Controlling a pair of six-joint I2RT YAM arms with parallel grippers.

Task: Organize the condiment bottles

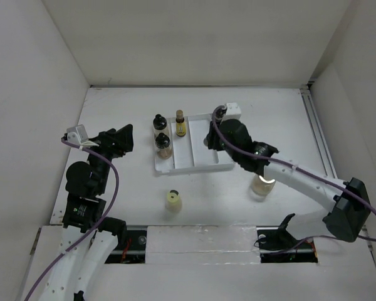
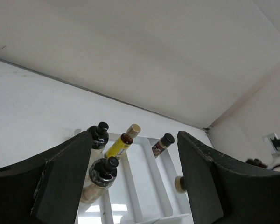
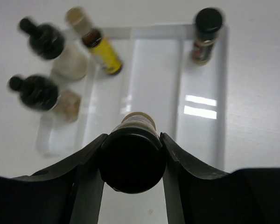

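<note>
Next I will shift my right gripper to the right in the top view, then down to release in the tray's end section (image 3: pixel 200 91), since bare tray bottom remains beside the dark bottle.
My right gripper (image 1: pixel 211 139) is shut on a black-capped bottle (image 3: pixel 132 161) with tan contents and holds it above the white divided tray (image 1: pixel 194 164). Two black-capped glass bottles (image 1: pixel 158 122) (image 1: pixel 163 143) stand in the tray's left compartment. The slim amber yellow-labelled bottle (image 1: pixel 180 124) stands in the compartment beside them. A small dark black-capped bottle (image 1: pixel 219 113) stands at the tray's far right. The cream-yellow bottle (image 1: pixel 173 200) stands on the table in front of the tray. The clear jar (image 1: pixel 261 186) is partly hidden under my right arm. My left gripper (image 1: pixel 125 136) is open and empty, left of the tray.
A white block (image 1: pixel 233 110) on my right gripper sits above the tray's back right corner. White walls close in the table at the back and both sides. A rail (image 1: pixel 318 135) runs along the table's right edge.
</note>
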